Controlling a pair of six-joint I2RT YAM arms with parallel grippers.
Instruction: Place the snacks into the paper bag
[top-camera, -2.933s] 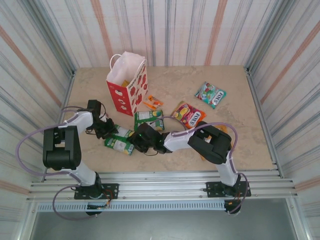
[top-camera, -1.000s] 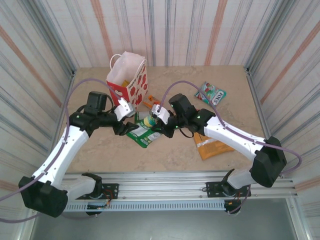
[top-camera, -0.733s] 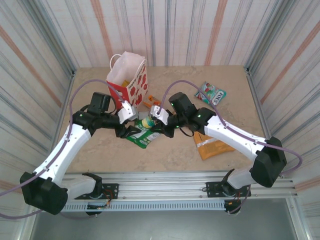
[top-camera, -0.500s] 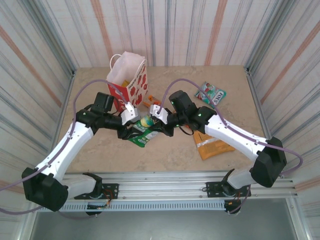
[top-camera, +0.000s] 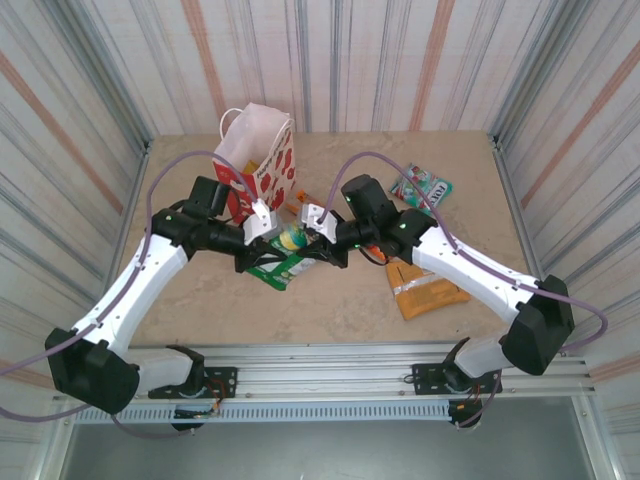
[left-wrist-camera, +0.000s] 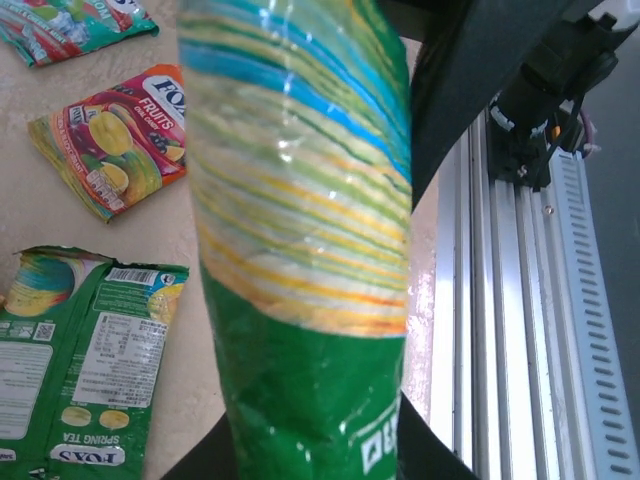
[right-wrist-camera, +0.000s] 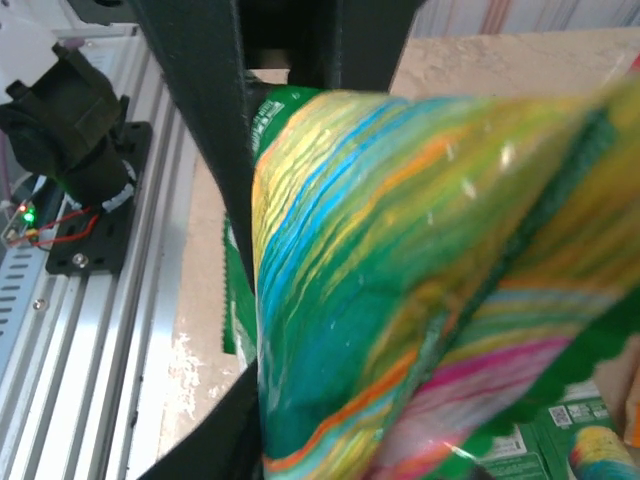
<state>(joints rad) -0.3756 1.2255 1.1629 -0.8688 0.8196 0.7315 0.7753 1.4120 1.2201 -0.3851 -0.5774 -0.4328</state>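
My left gripper rises to clear the paper bag's rim next, goes outward over its opening and releases the packet, since the upright bag's opening (top-camera: 252, 138) lies outward.
A green snack packet (top-camera: 285, 250) hangs above the table between both arms, just in front of the red paper bag (top-camera: 258, 165) with white apples. My left gripper (top-camera: 258, 258) is shut on the packet's green end (left-wrist-camera: 300, 400). My right gripper (top-camera: 322, 247) is at the other end; the striped packet (right-wrist-camera: 400, 280) lies against one dark finger (right-wrist-camera: 215, 430) and hides the other. On the table lie a second green packet (left-wrist-camera: 90, 350), a red-yellow one (left-wrist-camera: 115, 140), a teal one (top-camera: 422, 187), an orange one (top-camera: 425, 290) and a small orange one (top-camera: 300, 207).
The bag stands upright at the back left with its white mouth open. Striped walls close in the table on three sides. An aluminium rail (top-camera: 320, 375) runs along the near edge, where the arm bases are bolted.
My left gripper has come in from the left and closed on the green packet. The packet has risen a lot from the table and then stayed nearly in place, with the right arm almost still.
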